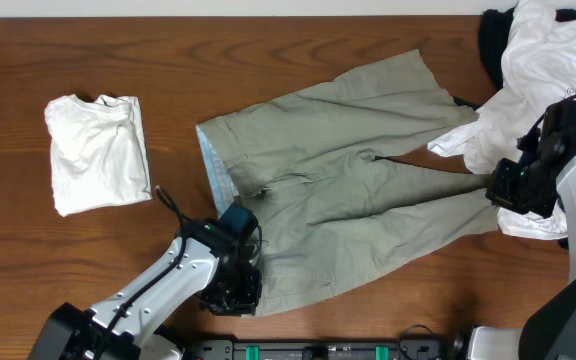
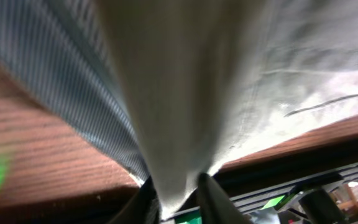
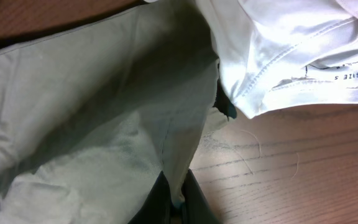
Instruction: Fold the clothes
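I need to lift my right gripper next and move it outward to release the hem on top of the far leg's end (image 1: 426,77). That end lies outward of the gripper, because the legs lie apart.
Khaki-grey trousers (image 1: 348,190) lie spread across the middle of the table, waistband to the left and legs running right. My left gripper (image 1: 233,290) sits at the near waist corner. In the left wrist view the left gripper (image 2: 178,193) is shut on a fold of the trousers (image 2: 185,93), which rise steeply from the jaws. My right gripper (image 1: 508,190) is at the end of the near leg. Seen from the right wrist, the right gripper (image 3: 174,196) is shut on the hem edge of the trousers (image 3: 73,112).
A folded white shirt (image 1: 98,150) lies at the left. A heap of white and black clothes (image 1: 548,60) fills the far right corner, and one white shirt (image 3: 291,56) from it overlaps the trouser leg by my right gripper. The table's front edge (image 2: 291,146) is just behind my left gripper.
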